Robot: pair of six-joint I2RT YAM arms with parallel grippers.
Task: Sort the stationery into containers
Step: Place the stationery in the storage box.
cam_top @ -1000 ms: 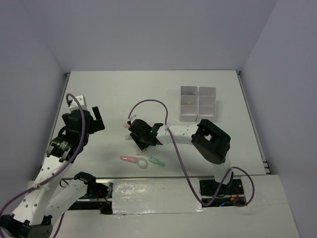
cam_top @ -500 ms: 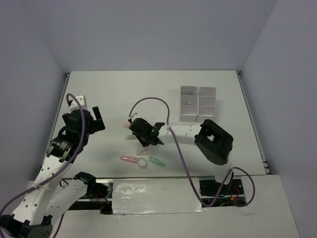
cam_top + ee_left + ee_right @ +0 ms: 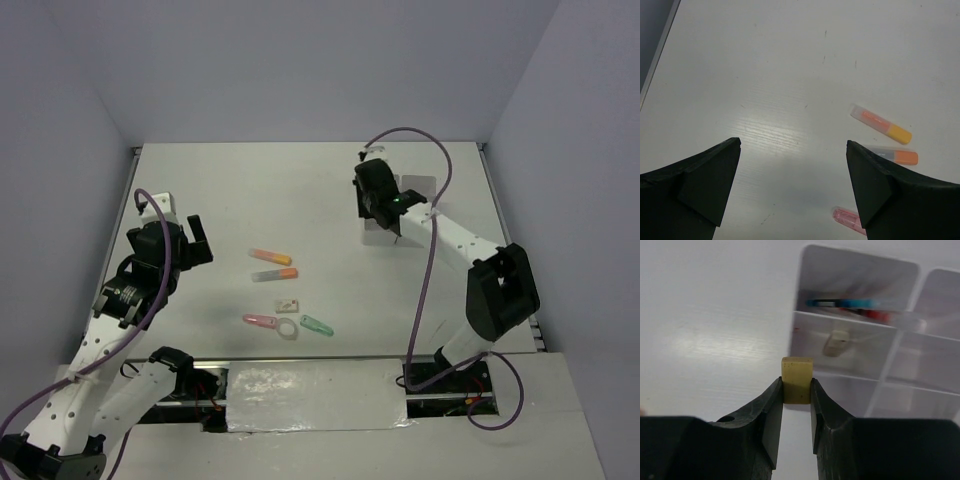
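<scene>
My right gripper holds the yellow eraser (image 3: 797, 371) and will move over the pale eraser's section (image 3: 842, 348) to let it go. That section of the containers is to the gripper's right in the wrist view.
My right gripper (image 3: 796, 390) is shut on a small yellow eraser (image 3: 797, 371) and holds it above the near left edge of the white containers (image 3: 799, 300). One compartment holds a blue pen (image 3: 840, 303) and a red pen (image 3: 875, 315). The one beside it holds a pale eraser (image 3: 836, 343). In the top view the right gripper (image 3: 378, 205) covers the left column of the containers (image 3: 420, 185). My left gripper (image 3: 185, 232) is open and empty at the left. It also shows in the left wrist view (image 3: 792, 145), above bare table.
Two orange highlighters (image 3: 270, 256) (image 3: 275, 273) lie mid-table, also in the left wrist view (image 3: 881, 123) (image 3: 892, 155). Nearer me lie a white eraser (image 3: 288, 303), a pink piece (image 3: 260, 321), a clear ring (image 3: 287, 329) and a green piece (image 3: 317, 325).
My right arm has swung from the middle of the table, beside the highlighters, to the containers at the far right. The left arm has not moved.
</scene>
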